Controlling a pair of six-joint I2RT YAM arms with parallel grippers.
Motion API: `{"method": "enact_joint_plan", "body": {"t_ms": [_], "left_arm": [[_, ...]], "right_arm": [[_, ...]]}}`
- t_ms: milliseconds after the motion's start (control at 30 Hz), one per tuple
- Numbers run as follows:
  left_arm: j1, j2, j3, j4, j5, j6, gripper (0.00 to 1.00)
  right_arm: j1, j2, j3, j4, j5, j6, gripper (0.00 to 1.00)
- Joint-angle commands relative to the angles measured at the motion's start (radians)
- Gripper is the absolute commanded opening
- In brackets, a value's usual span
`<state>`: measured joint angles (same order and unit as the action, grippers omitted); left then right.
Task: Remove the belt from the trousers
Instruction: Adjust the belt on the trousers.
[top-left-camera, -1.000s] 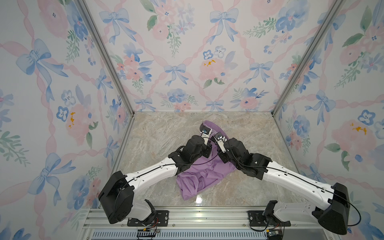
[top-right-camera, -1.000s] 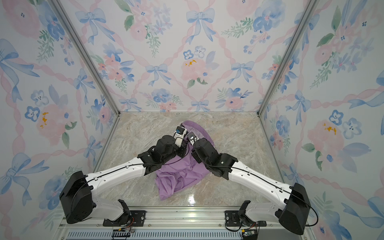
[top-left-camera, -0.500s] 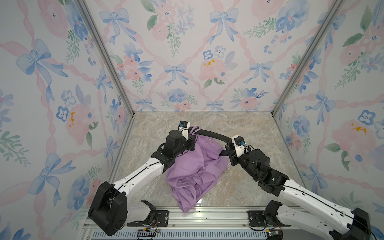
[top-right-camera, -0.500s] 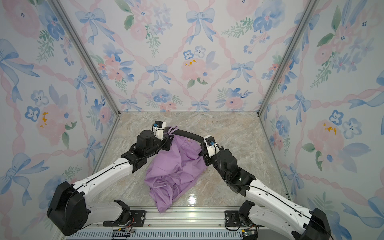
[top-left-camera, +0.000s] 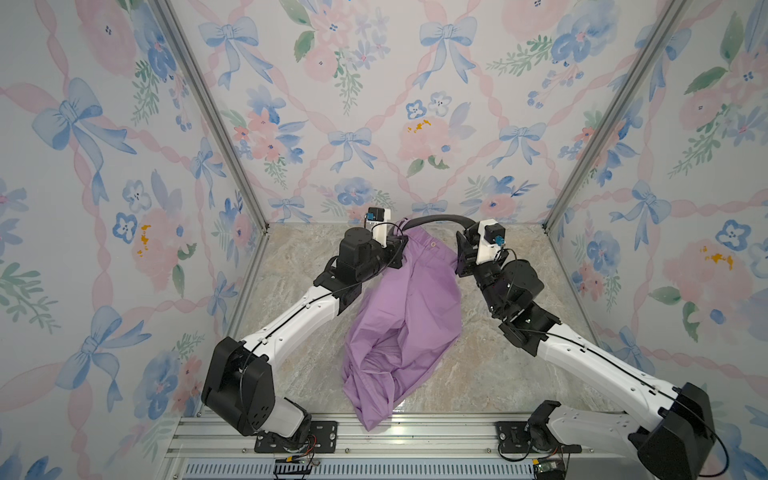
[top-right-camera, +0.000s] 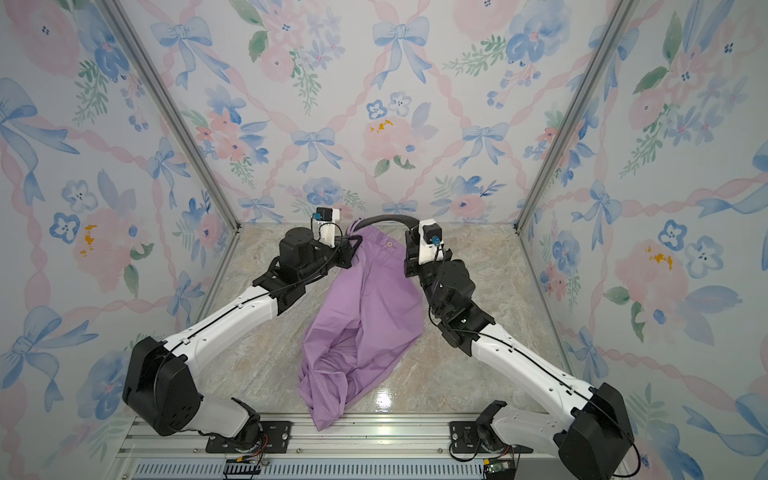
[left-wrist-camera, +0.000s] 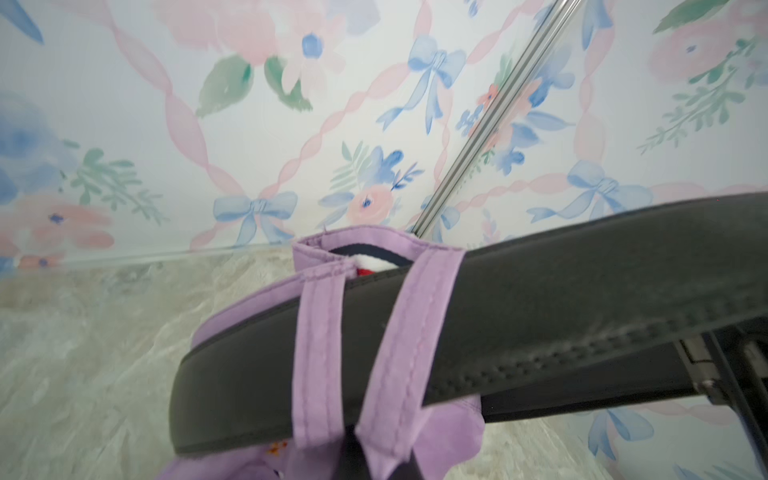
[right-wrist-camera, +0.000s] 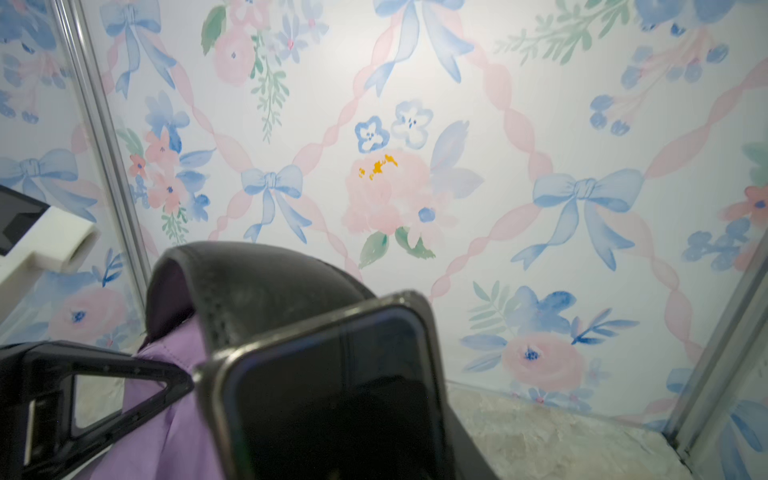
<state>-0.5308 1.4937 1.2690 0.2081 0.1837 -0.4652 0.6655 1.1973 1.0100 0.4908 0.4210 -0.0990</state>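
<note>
The trousers' legs hang over the table's front edge, so next I should lift the waistband in my left gripper, then lower it onto the middle of the table and let go of it.
The lilac trousers (top-left-camera: 407, 324) (top-right-camera: 365, 324) hang in both top views from their waistband at the back, and the legs trail forward over the table's front edge. My left gripper (top-left-camera: 399, 249) (top-right-camera: 351, 245) is shut on the waistband fabric beside two belt loops (left-wrist-camera: 318, 353). The black belt (top-left-camera: 440, 218) (top-right-camera: 390, 218) runs through those loops (left-wrist-camera: 540, 299) and arcs across to my right gripper (top-left-camera: 463, 249) (top-right-camera: 409, 249). That gripper is shut on the belt's buckle end. The dark glossy buckle (right-wrist-camera: 332, 395) hides its fingers in the right wrist view.
A marbled tabletop (top-left-camera: 519, 374) is enclosed by floral-papered walls, with aluminium posts (top-left-camera: 552, 224) at the back corners. Both grippers are held up close to the back wall. The metal front rail (top-left-camera: 415, 432) carries both arm bases.
The two grippers were close together over the bunched trousers. They have drawn apart and moved toward the back wall. The belt now spans between them, and the trousers hang stretched out.
</note>
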Motion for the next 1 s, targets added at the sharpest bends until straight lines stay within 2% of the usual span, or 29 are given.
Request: {"method": "enact_joint_plan", "body": {"t_ms": [0,133,367,467,633,733,800,833,900,967], "left_arm": [[0.01,0.043,0.193,0.056,0.018,0.034,0.0],[0.01,0.095,0.338,0.062,0.026,0.07,0.0],[0.021,0.125,0.436,0.103,-0.04,0.167,0.0],[0.031,0.199,0.591,0.103,-0.032,0.159,0.0],[0.03,0.377,0.91,0.112,-0.053,0.085,0.0],[0.023,0.451,1.028,0.115,-0.021,0.067,0.0],[0.01,0.442,0.979,0.115,-0.006,0.079,0.0],[0.003,0.416,0.904,0.117,-0.007,0.087,0.0],[-0.01,0.337,0.682,0.143,-0.017,0.118,0.0],[-0.02,0.233,0.358,0.263,-0.049,0.141,0.0]], "right_arm": [[-0.022,0.011,0.187,0.124,-0.007,-0.08,0.0],[-0.044,0.024,0.266,0.121,-0.043,-0.117,0.0],[-0.102,-0.012,0.143,0.156,-0.051,-0.037,0.0],[-0.129,0.013,0.144,0.177,-0.082,0.004,0.0],[-0.158,0.094,0.303,0.139,-0.119,0.01,0.0],[-0.171,0.127,0.375,0.142,-0.123,0.003,0.0],[-0.173,0.128,0.381,0.139,-0.12,-0.003,0.0],[-0.173,0.121,0.363,0.135,-0.121,-0.004,0.0],[-0.173,0.097,0.285,0.134,-0.126,0.009,0.0],[-0.171,0.057,0.139,0.143,-0.14,0.031,0.0]]}}
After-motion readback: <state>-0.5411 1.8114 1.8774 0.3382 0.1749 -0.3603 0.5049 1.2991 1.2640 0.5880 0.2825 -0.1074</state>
